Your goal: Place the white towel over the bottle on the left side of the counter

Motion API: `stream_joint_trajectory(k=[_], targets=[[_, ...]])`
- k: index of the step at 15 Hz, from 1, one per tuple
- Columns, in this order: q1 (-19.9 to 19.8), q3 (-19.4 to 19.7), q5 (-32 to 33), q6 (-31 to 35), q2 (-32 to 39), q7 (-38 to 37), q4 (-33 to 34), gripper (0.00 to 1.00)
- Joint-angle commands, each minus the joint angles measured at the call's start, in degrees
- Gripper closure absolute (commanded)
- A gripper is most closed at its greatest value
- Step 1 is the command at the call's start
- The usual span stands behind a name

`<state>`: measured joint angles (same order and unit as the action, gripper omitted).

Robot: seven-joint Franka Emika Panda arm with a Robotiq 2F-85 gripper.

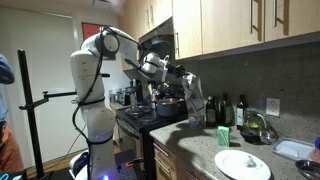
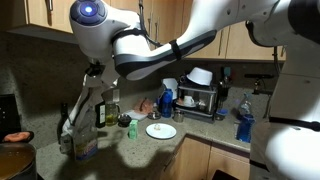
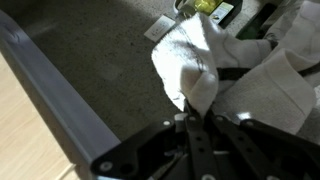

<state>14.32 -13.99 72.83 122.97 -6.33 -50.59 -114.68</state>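
Note:
I will lower my gripper and pull it back a little next, to bring the towel's pinched fold down over the draped upright thing [image 1: 196, 105] [image 3: 268, 94].
My gripper [image 3: 190, 120] is shut on a pinched fold of the white towel [image 3: 205, 55], which fills the right of the wrist view. In both exterior views the towel [image 1: 195, 100] [image 2: 78, 128] hangs from the gripper [image 1: 184, 80] down to the counter, at the end next to the stove. Its lower part drapes over a plastic bottle with a label. Dark bottles [image 1: 226, 110] [image 2: 101, 110] stand against the backsplash just beside the towel, and parts of them show at the top of the wrist view [image 3: 215, 8].
A white plate [image 1: 243, 165] [image 2: 160, 130] lies on the granite counter [image 3: 100, 60]. A pot sits on the stove [image 1: 165, 106]. A blue bottle [image 2: 167, 100], a dish rack [image 2: 200, 97] and another blue bottle [image 2: 243, 126] stand further along. Cabinets hang overhead.

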Motion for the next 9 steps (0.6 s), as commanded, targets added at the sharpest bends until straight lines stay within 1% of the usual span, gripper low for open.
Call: stream_joint_trajectory(k=[1,3,6,9], targets=[[-1.5,1.6,-1.8,4.7,-1.1,-2.3,-4.1,0.96],[-1.8,2.1,-3.6,7.3,-0.5,-2.6,-5.5,0.96],[-1.7,2.0,-6.8,11.4,-1.7,-3.0,-8.3,0.95],[-1.4,1.3,-9.5,12.0,-3.7,-2.8,-10.5,0.95]])
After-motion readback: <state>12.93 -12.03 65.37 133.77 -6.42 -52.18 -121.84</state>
